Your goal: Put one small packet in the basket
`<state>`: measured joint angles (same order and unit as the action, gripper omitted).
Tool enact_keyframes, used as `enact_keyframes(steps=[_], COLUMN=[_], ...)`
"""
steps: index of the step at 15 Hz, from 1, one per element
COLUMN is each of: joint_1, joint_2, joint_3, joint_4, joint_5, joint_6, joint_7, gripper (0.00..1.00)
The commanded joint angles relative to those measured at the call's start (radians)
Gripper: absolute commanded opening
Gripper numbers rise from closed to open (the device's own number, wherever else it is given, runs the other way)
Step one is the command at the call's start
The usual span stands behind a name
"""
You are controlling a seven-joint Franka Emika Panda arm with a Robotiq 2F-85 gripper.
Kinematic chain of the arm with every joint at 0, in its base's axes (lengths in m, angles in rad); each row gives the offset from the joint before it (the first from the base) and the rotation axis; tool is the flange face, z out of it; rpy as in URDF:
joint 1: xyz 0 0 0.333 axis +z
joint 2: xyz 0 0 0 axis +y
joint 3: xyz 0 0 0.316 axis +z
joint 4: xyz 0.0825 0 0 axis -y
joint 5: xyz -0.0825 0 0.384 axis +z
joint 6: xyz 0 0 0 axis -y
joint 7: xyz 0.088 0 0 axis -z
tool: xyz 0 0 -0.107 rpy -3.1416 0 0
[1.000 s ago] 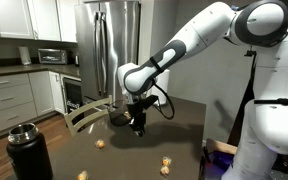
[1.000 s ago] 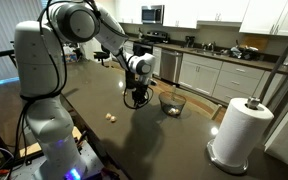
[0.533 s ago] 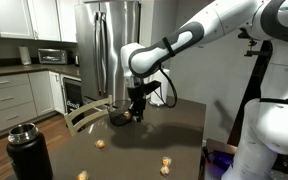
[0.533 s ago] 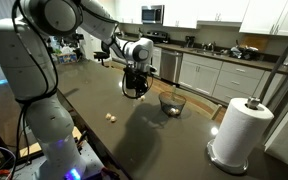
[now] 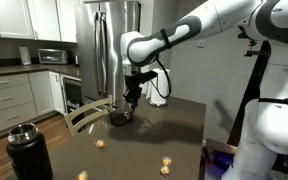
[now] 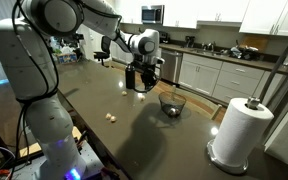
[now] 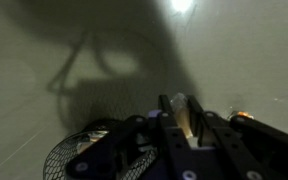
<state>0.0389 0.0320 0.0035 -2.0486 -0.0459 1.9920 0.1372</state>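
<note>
The packet still hangs beside the rim of the basket, so next I will move my gripper outward over the basket's open top point(image 6: 172, 99) point(image 7: 89, 145) and let the packet go.
My gripper point(image 5: 131, 98) hangs in the air above the dark table, just beside and above the small wire basket point(image 5: 118, 117). It also shows in an exterior view point(image 6: 142, 86), left of the basket point(image 6: 171, 103). In the wrist view my gripper point(image 7: 178, 100) is shut on a small pale packet point(image 7: 186, 126) held between the fingers. The basket's mesh rim point(image 7: 69, 155) shows at the lower left. Loose small packets lie on the table point(image 5: 101, 144) point(image 5: 166, 162) point(image 6: 111, 116).
A black flask point(image 5: 28, 150) stands at the near table edge. A paper towel roll point(image 6: 237, 128) stands on its holder at one end of the table. A chair back point(image 5: 84, 115) is by the basket side. Another packet point(image 7: 240, 116) lies right of my fingers.
My gripper has risen from the table with the packet in it and moved toward the basket. The loose packets have not moved.
</note>
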Motion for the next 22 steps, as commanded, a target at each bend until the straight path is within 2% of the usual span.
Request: enact_keyframes(steps=[1, 9, 18, 19, 22], joint_1=[-0.015, -0.020, -0.026, -0.027, -0.026], joint_2=[0.078, 0.211, 0.320, 0.326, 0.331], joint_3=[-0.007, -0.029, -0.070, -0.072, -0.077], joint_4=[0.102, 0.254, 0.351, 0.356, 0.359], joint_5=[-0.025, -0.030, -0.030, -0.030, -0.032], joint_6=[0.010, 0.055, 0.132, 0.134, 0.137], joint_7=[0.000, 0.002, 0.018, 0.018, 0.022], gripper=[0.10, 0.10, 0.10, 0.43, 0.57])
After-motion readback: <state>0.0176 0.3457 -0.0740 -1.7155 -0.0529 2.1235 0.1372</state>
